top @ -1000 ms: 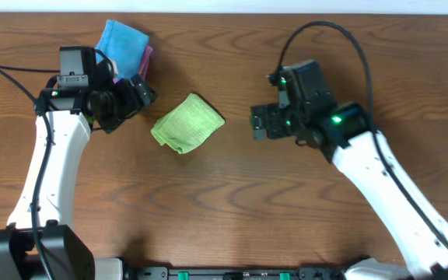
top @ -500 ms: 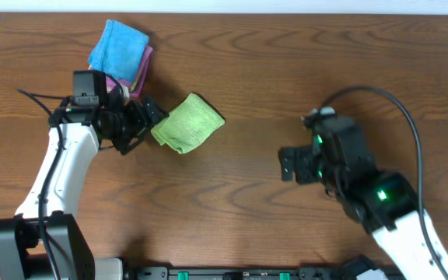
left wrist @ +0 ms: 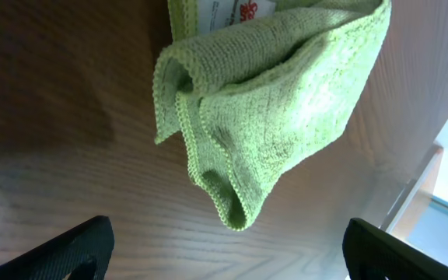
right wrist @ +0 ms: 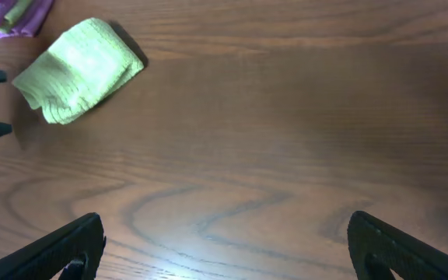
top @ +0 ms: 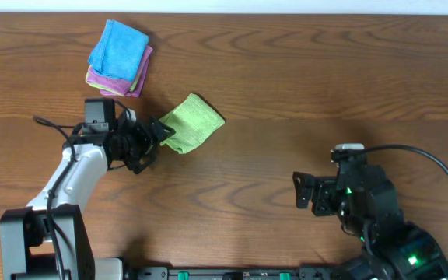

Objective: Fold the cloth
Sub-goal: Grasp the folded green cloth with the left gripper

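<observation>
The left gripper moves across and lowers its open fingers onto the cloth's folded edge (top: 174, 130) (left wrist: 202, 71) next, as that edge lies below and to its right in the overhead view.
A green cloth (top: 190, 123) lies folded into a small bundle on the wooden table, left of centre. It fills the top of the left wrist view (left wrist: 274, 109) and shows at the upper left of the right wrist view (right wrist: 80, 70). My left gripper (top: 160, 134) is open and empty, its fingertips just short of the cloth's left edge. My right gripper (top: 300, 191) is open and empty near the table's front right, far from the cloth.
A stack of folded cloths, blue on top over purple and yellow (top: 120, 57), lies at the back left. The table's back edge runs along the top of the overhead view.
The right arm has pulled back from the cloth to the front right. The left arm has swung down from beside the stack and now points at the green cloth's left edge.
</observation>
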You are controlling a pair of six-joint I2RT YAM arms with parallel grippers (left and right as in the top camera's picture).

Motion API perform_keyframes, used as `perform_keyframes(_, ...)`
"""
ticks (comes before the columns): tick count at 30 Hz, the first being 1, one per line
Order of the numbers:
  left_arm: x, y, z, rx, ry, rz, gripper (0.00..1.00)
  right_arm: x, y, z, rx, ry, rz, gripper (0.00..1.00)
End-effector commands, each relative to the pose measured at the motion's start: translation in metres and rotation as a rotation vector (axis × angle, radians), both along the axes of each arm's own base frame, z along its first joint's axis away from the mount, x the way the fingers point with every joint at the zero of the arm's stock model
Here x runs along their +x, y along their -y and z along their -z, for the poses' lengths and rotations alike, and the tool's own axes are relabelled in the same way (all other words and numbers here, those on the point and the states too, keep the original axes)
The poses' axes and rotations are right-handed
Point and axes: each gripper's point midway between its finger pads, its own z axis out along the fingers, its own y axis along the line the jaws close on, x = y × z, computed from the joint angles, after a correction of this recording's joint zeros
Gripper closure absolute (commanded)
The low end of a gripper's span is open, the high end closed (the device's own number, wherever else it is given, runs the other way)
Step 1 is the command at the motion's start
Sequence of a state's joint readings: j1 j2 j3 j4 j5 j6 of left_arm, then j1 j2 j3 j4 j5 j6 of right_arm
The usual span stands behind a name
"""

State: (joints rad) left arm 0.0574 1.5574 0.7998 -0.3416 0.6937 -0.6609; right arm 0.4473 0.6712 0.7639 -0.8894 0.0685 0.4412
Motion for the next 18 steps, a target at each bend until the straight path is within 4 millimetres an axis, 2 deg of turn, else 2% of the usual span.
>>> perform_keyframes(1, -0.002, 0.004, 0.001, -0.024, -0.006, -0.022, 0.05, 0.000, 0.005, 0.004, -0.001, -0.009, 0.033, 0.01)
perform_keyframes(12, 0.010, 0.028, 0.023, -0.052, -0.019, -0.016, 0.05, 0.000, 0.005, 0.004, 0.001, -0.011, 0.030, 0.01)
perform_keyframes(18, 0.013, 0.033, 0.033, -0.054, -0.029, -0.016, 0.05, 0.000, 0.005, 0.004, 0.001, -0.011, 0.030, 0.01)
